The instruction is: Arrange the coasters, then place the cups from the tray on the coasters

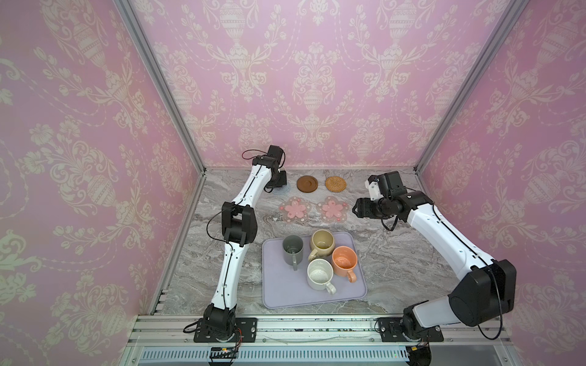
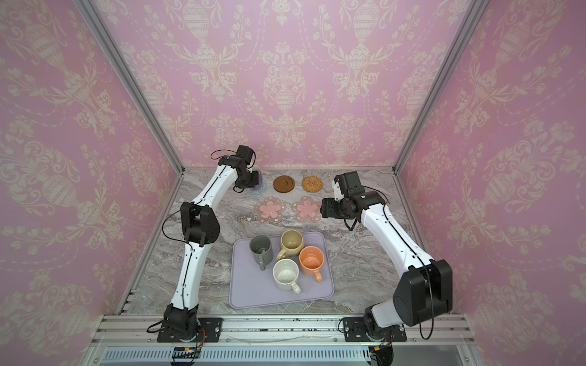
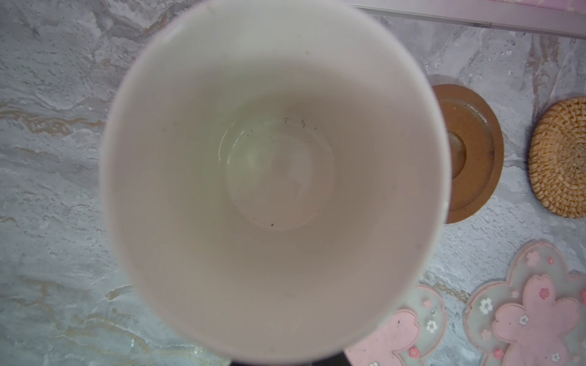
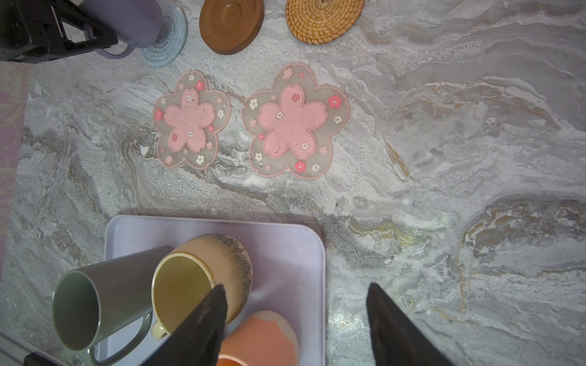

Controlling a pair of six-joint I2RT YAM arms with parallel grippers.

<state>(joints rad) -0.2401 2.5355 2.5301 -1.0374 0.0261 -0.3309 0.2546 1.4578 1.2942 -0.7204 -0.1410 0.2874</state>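
Note:
The light blue coaster [image 2: 258, 189] is below my left gripper, toward the brown disc, so I will lower the lavender cup onto it and release.
My left gripper [image 1: 278, 179] is at the back left, shut on the lavender cup [image 4: 126, 19], whose white inside [image 3: 276, 177] fills the left wrist view. The cup is over the light blue coaster [image 4: 172, 38]; whether it touches is unclear. To its right lie the brown disc [image 1: 307, 183] and the rattan round [image 1: 335, 183]. Two pink flower coasters [image 1: 295, 209] [image 1: 332, 209] lie in front of them. The tray [image 1: 279, 298] holds the dark grey [image 1: 292, 248], beige [image 1: 322, 242], orange [image 1: 345, 261] and white speckled [image 1: 320, 274] cups. My right gripper [image 4: 296, 286] hangs open and empty above the tray's far right corner.
Pink patterned walls with metal corner posts [image 1: 165, 85] close in the marble table [image 1: 396, 253] at the back and both sides. Both arm bases are bolted to a rail [image 1: 317, 326] along the front edge.

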